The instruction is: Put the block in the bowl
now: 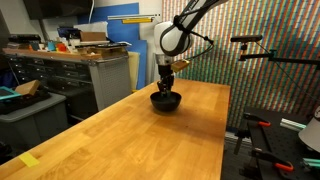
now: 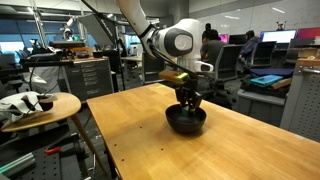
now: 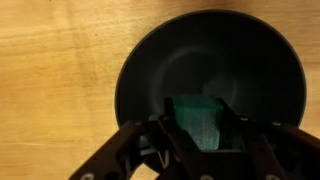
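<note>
The black bowl's dark bottom lies straight below the gripper, so next the gripper needs to open and release the green block (image 3: 200, 120) into the black bowl (image 3: 210, 82).
The black bowl (image 1: 166, 101) stands on the wooden table in both exterior views (image 2: 186, 121). In the wrist view it fills the centre and right of the frame (image 3: 215, 55), with the table showing around it. My gripper (image 3: 200, 128) is straight above the bowl's inside, its fingers shut on the green block (image 3: 200, 120). The block hangs over the bowl's floor, slightly toward the near rim. In both exterior views the gripper (image 1: 166, 88) reaches down to the bowl's mouth (image 2: 188, 102), and the block is hidden by the fingers in the first but shows between them in the second.
The wooden table (image 1: 130, 135) extends widely around the bowl. A small yellow tape piece (image 1: 30, 159) lies near its front corner. Cabinets and a workbench (image 1: 70, 70) stand behind; a round side table (image 2: 38, 106) with objects stands beside the table.
</note>
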